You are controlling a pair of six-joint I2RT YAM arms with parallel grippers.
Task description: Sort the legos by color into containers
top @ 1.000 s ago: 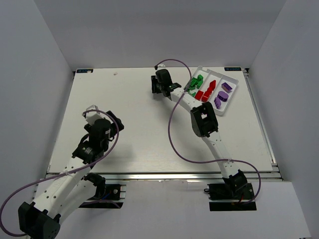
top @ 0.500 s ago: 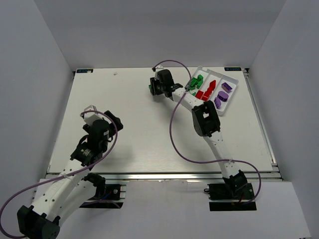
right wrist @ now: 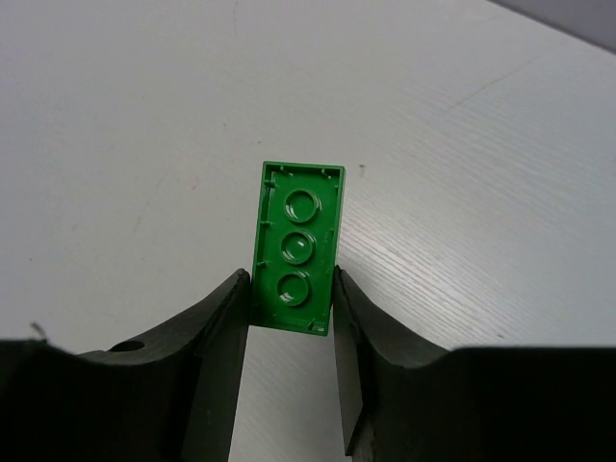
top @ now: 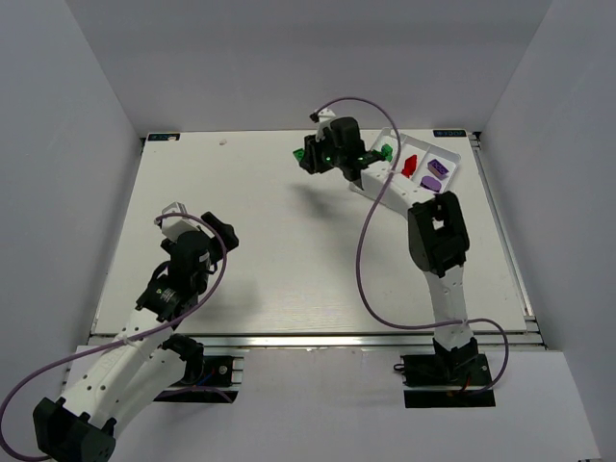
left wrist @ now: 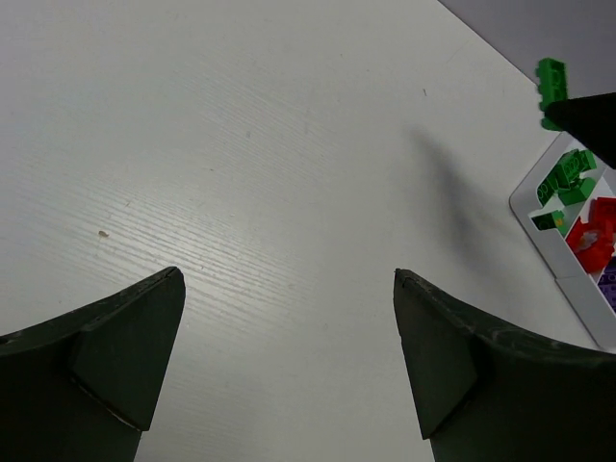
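Note:
My right gripper will take the matching green lego to the right in the top view next, then lower it and let go, because the section of green legos is there.
My right gripper is shut on a green lego, a flat rectangular brick held by its long sides with its hollow underside facing the wrist camera, above the table. It also shows at the upper right of the left wrist view as the green brick. The white tray stands to the right of it, with green legos, red legos and purple legos in separate compartments. My left gripper hangs open over the left of the table, nothing between its fingers.
The tray's near corner shows in the left wrist view with green and red bricks inside. White walls enclose the table on three sides. The right arm's purple cable loops over the table's middle.
My right gripper has closed on the green brick and lifted it off the table, and the right arm has swung rightward. The left arm has stayed still.

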